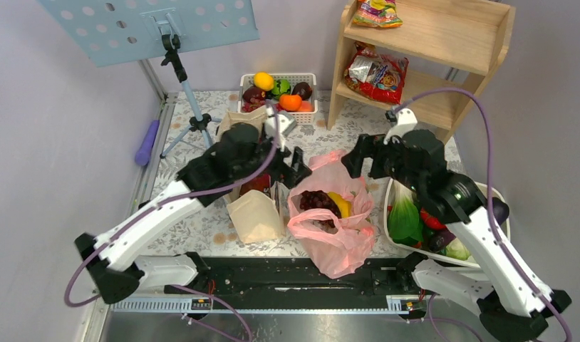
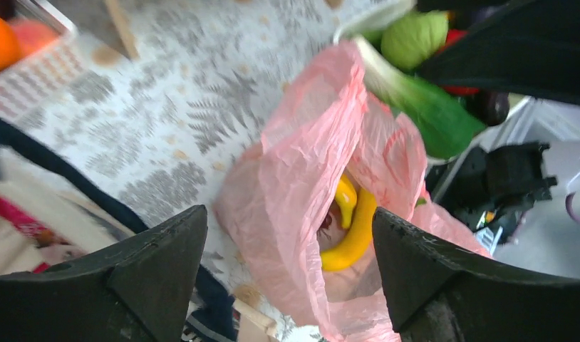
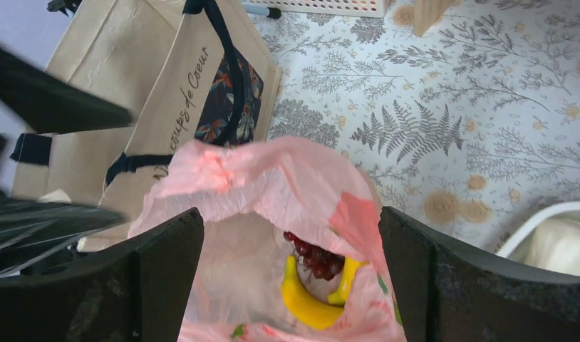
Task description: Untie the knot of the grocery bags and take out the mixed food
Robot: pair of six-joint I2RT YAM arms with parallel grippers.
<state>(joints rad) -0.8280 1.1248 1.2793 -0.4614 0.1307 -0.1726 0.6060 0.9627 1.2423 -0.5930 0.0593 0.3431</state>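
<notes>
The bag's upper edge stands below my left gripper and to its right in the top view, so next I lower the open fingers that way around it.
One pink grocery bag point(image 1: 337, 242) lies in the middle of the table with its mouth wide open, and no knot shows on it. Inside are yellow bananas point(image 1: 340, 205) and a dark grape bunch point(image 1: 316, 199). My left gripper point(image 1: 296, 165) hovers open at the bag's left rim. In its wrist view the gripper point(image 2: 291, 267) frames the bag point(image 2: 301, 185) and the bananas point(image 2: 355, 235) without touching them. My right gripper point(image 1: 360, 158) hangs open over the bag's far right. Its wrist view looks past the gripper point(image 3: 291, 274) down into the bag point(image 3: 273, 178) at bananas point(image 3: 308, 306) and grapes point(image 3: 316, 260).
A beige canvas tote point(image 1: 255, 217) with dark handles lies just left of the bag. A white tub point(image 1: 422, 255) of vegetables sits at the right. At the back stand a white basket point(image 1: 305, 77) of fruit, a wooden shelf point(image 1: 444, 43) with snack packets point(image 1: 376, 75), and a stand's tripod point(image 1: 191, 107).
</notes>
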